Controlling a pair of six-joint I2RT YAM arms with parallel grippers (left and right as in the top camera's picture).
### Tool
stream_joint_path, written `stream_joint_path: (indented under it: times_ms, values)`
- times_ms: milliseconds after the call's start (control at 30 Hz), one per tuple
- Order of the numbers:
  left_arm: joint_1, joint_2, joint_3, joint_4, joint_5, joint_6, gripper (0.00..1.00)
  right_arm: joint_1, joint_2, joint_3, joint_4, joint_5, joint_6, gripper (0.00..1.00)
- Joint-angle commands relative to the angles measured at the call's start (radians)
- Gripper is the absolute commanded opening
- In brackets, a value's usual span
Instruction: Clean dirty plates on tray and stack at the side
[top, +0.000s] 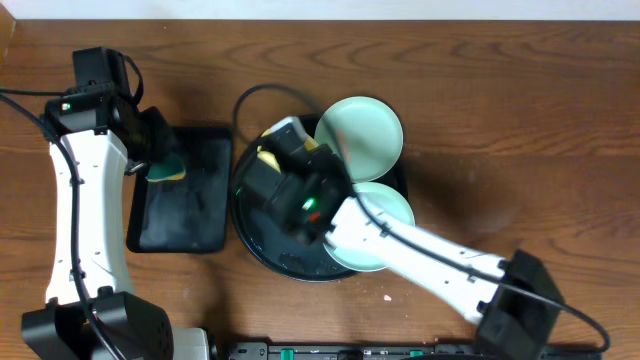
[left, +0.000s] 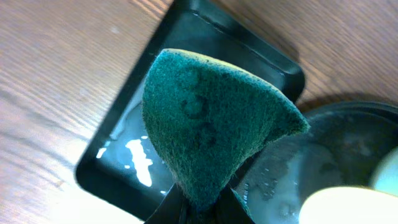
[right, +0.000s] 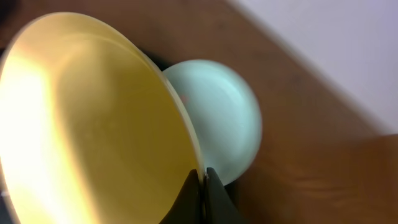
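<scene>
I will next swing my right gripper past the mint plates to the right in the overhead view, level the plate and lower it, because the table there (top: 484, 172) (right: 303, 163) is bare.
My right gripper (right: 203, 179) is shut on the rim of the pale yellow plate (right: 93, 124) and holds it tilted on edge over the round black tray (top: 252, 238). In the overhead view only a sliver of this plate (top: 268, 157) shows beside the right gripper (top: 275, 160). One mint plate (top: 362, 130) lies at the tray's far right rim and also shows in the right wrist view (right: 227, 112). The second mint plate (top: 385, 205) lies nearer, partly under the right arm. My left gripper (left: 202, 208) is shut on a green sponge (left: 211, 124), which also shows in the overhead view (top: 165, 168).
A smaller rectangular black tray (top: 195, 200) with water in it lies left of the round tray, under the left gripper; it also shows in the left wrist view (left: 118, 168). The right arm's black cable loops above the round tray (top: 245, 100). The table is brown wood.
</scene>
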Motion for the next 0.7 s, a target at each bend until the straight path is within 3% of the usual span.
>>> stream_joint_path:
  times_ms: [0, 100, 233, 500, 667]
  values:
    - [-0.030, 0.000, -0.006, -0.003, 0.063, 0.016, 0.07, -0.157, -0.111, 0.018, 0.005, -0.419, 0.045, 0.01]
    - [-0.081, 0.000, -0.006, -0.002, 0.063, 0.016, 0.07, -0.349, -0.174, 0.018, -0.011, -0.719, 0.045, 0.01]
    - [-0.134, 0.000, -0.006, -0.001, 0.062, 0.016, 0.08, -0.593, -0.230, 0.018, -0.053, -0.978, 0.045, 0.01]
    - [-0.163, 0.000, -0.006, 0.001, 0.051, 0.016, 0.07, -0.968, -0.238, 0.007, -0.208, -0.945, -0.062, 0.01]
    - [-0.163, 0.000, -0.006, 0.006, 0.051, 0.016, 0.07, -1.145, -0.238, -0.105, -0.194, -0.891, -0.172, 0.01]
